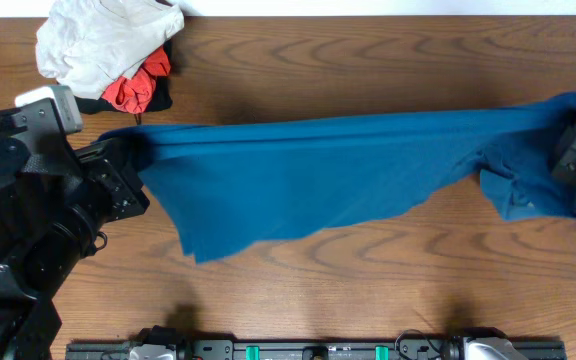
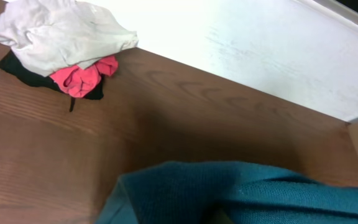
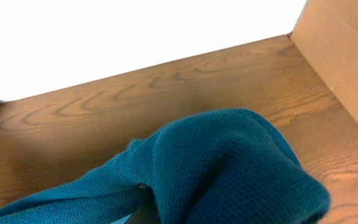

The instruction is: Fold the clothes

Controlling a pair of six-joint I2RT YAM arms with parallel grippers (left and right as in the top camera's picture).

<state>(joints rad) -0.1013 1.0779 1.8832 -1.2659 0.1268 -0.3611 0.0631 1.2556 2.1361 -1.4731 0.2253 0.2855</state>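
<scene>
The shirt is stretched into a long piece of cloth, so my right gripper should next move a little outward and to the right, then open and let go of the shirt's bunched end (image 1: 566, 106) (image 3: 229, 165) over the tabletop below it.
The clothes, a large teal-blue shirt (image 1: 318, 170), hang stretched in a long band across the table between my two arms. My left gripper (image 1: 133, 155) is shut on its left end, and my right gripper (image 1: 573, 150) is shut on its right end near the table's right edge. A loose flap droops toward the front at the left, and a sleeve sags beside the right gripper. In the left wrist view the bunched shirt (image 2: 241, 193) covers the fingers. In the right wrist view the shirt (image 3: 229, 168) also hides them.
A pile of a pale beige-grey garment (image 1: 103, 40) over red (image 1: 133, 90) and black cloth lies at the back left. A cardboard wall (image 3: 340, 56) stands at the right side. A white wall (image 2: 260, 50) runs behind the table. The arms' rail (image 1: 318, 350) lines the front edge.
</scene>
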